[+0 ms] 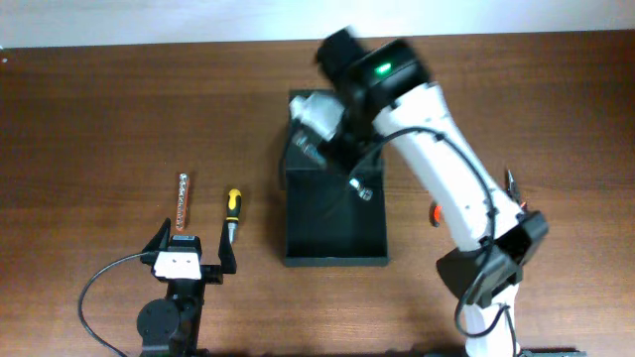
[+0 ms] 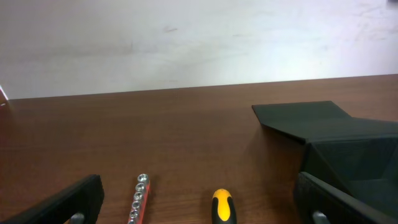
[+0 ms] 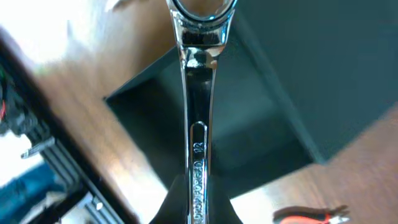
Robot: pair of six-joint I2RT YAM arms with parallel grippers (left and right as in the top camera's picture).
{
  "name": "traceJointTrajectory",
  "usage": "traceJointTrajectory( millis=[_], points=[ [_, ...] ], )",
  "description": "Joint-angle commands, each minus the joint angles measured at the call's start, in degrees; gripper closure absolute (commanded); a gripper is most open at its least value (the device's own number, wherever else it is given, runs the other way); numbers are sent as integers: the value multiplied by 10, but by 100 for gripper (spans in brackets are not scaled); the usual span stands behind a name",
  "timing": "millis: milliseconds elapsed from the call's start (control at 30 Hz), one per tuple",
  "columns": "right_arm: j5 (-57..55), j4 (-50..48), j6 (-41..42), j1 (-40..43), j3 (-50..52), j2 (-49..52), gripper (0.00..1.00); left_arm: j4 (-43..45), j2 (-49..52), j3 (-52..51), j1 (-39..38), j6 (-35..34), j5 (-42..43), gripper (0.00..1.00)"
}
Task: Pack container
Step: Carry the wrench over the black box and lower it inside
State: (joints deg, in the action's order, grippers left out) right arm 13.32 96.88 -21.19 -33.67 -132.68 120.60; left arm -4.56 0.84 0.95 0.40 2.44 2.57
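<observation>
The container's bare bottom is below my right gripper, and the space there is clear. My right gripper should go down between the container's sides and let go of the wrench's handle there.
The black container (image 1: 322,223) lies open at the table's middle, its flap lid (image 2: 305,118) folded back on the far side. My right gripper (image 3: 198,208) is shut on the shank of a chrome wrench (image 3: 198,112), which hangs over the container's interior; its tip (image 1: 360,190) shows below the arm in the overhead view. At the lower left my left gripper (image 1: 196,238) stands open and holds nothing. Beyond its fingertips (image 2: 68,202) lie a yellow-and-black screwdriver (image 2: 222,208) and a red socket rail (image 2: 139,198), both flat on the table.
The right arm (image 1: 446,169) reaches diagonally across the container's far end and hides part of it. Red-handled pliers (image 3: 311,214) lie on the table right of the container. The screwdriver (image 1: 231,213) and socket rail (image 1: 184,203) lie left of the container.
</observation>
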Motion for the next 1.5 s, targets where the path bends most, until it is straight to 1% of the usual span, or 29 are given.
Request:
traceJointTrajectory(
  millis=[0, 100, 267, 300, 467, 600, 800, 967, 1467],
  points=[
    [-35, -5, -3, -23, 48, -10, 96, 0, -5, -4, 1, 9, -4, 1],
    [-34, -36, 26, -21, 96, -10, 96, 0, -5, -4, 1, 9, -4, 1],
    [-33, -109, 64, -1, 177, -10, 96, 0, -5, -4, 1, 9, -4, 1],
    [-34, -130, 82, 4, 198, -10, 96, 0, -5, -4, 1, 9, -4, 1],
    [-35, -168, 76, 2, 223, -10, 96, 0, -5, -4, 1, 9, -4, 1],
    [-35, -172, 45, -7, 237, -10, 96, 0, -5, -4, 1, 9, -4, 1],
    [-35, -185, 45, -10, 274, -10, 96, 0, -5, -4, 1, 9, -4, 1],
    [-35, -201, 19, -10, 309, -10, 96, 0, -5, -4, 1, 9, -4, 1],
    [-26, -294, 17, -13, 406, -10, 96, 0, -5, -4, 1, 9, -4, 1]
  ],
)
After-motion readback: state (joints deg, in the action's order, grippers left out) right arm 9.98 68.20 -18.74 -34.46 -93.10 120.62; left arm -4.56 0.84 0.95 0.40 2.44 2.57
